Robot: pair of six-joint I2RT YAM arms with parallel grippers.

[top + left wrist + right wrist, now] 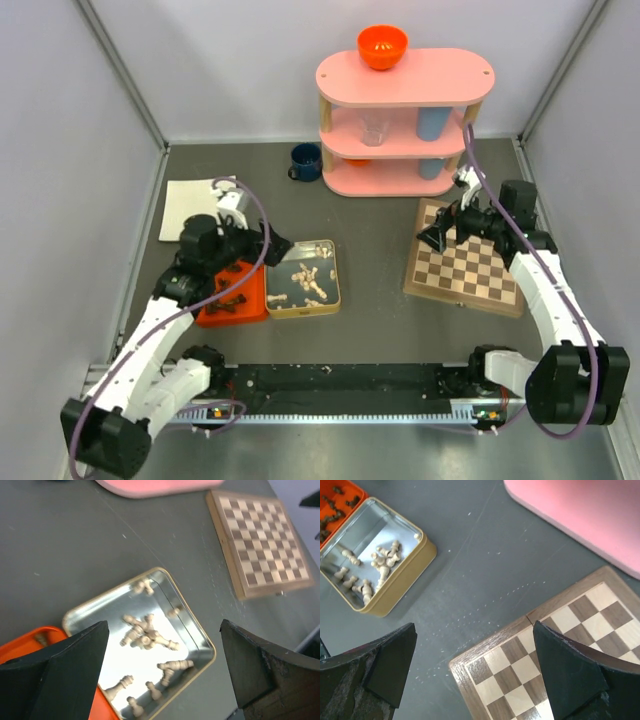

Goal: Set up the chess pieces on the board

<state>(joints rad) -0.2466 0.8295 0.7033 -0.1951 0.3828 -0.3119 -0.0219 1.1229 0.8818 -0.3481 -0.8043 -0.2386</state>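
I need to move my left gripper down and to the right in the top view, onto the pale pieces heaped mid-tin (308,281) (146,636), because its fingers are above the tin's edge.
The board (465,268) lies bare at the right, with no pieces on its squares. Pale chess pieces (305,280) lie jumbled in a silver tin (335,270) at centre left. Dark chess pieces (228,306) lie in an orange tray (250,300) beside it. My left gripper (278,250) hovers open above the tin's left edge; its wrist view shows the pale pieces (145,635) between the open fingers (80,660). My right gripper (434,238) hangs open over the board's far left corner (520,670), holding nothing. The right wrist view also catches the tin (405,587) and the tray (350,490).
A pink three-tier shelf (405,120) stands at the back with an orange bowl (382,45) on top and cups on its lower tiers. A blue mug (305,162) sits left of it. A white cloth (190,208) lies far left. Grey walls close in both sides.
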